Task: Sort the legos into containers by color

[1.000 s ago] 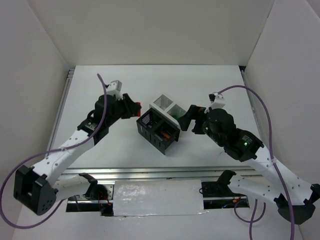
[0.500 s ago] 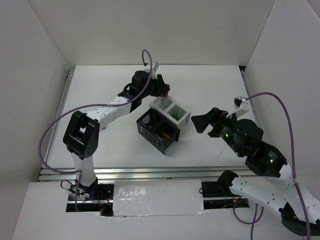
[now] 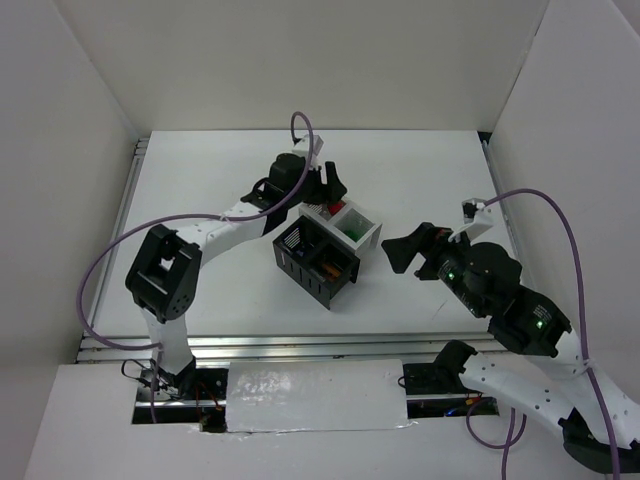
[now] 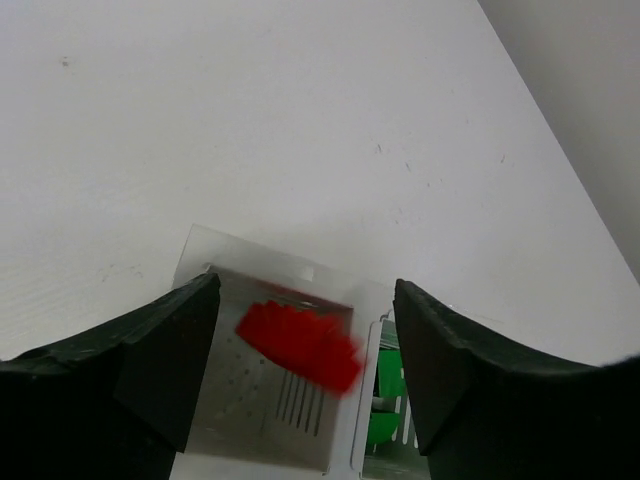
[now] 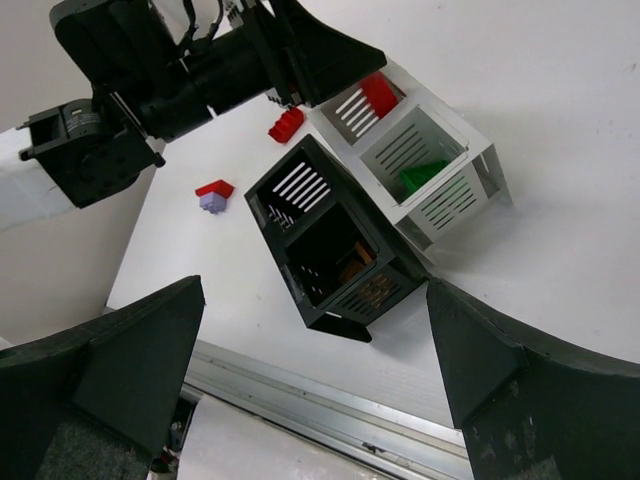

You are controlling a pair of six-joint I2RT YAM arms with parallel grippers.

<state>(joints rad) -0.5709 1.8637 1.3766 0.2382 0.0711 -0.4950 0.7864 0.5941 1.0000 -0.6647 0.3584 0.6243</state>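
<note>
A lone red lego is on the tabletop outside the bins, so my left gripper needs to go up and swing to the left in the top view next, then come down onto it.
Four containers stand clustered mid-table, two white (image 3: pixel 352 218) and two black (image 3: pixel 312 262). My left gripper (image 3: pixel 330 188) hovers open over the far white container (image 4: pixel 262 285). A blurred red lego (image 4: pixel 300 345) is loose between its jaws, inside that bin's mouth. The neighbouring white bin holds a green lego (image 5: pixel 420 176) and a black bin holds orange-brown legos (image 5: pixel 366 280). On the table left of the bins lie a red lego (image 5: pixel 286 123) and a red one (image 5: pixel 214 188) beside a light purple one (image 5: pixel 212 204). My right gripper (image 3: pixel 405 250) is open and empty, right of the containers.
White walls enclose the table on three sides. A metal rail (image 3: pixel 300 345) runs along the near edge, in front of the arm bases. The left arm stretches across the table's left half toward the bins.
My left arm swung over to the far white container and its jaws opened, letting go of the red lego. My right arm pulled back from the containers to the right.
</note>
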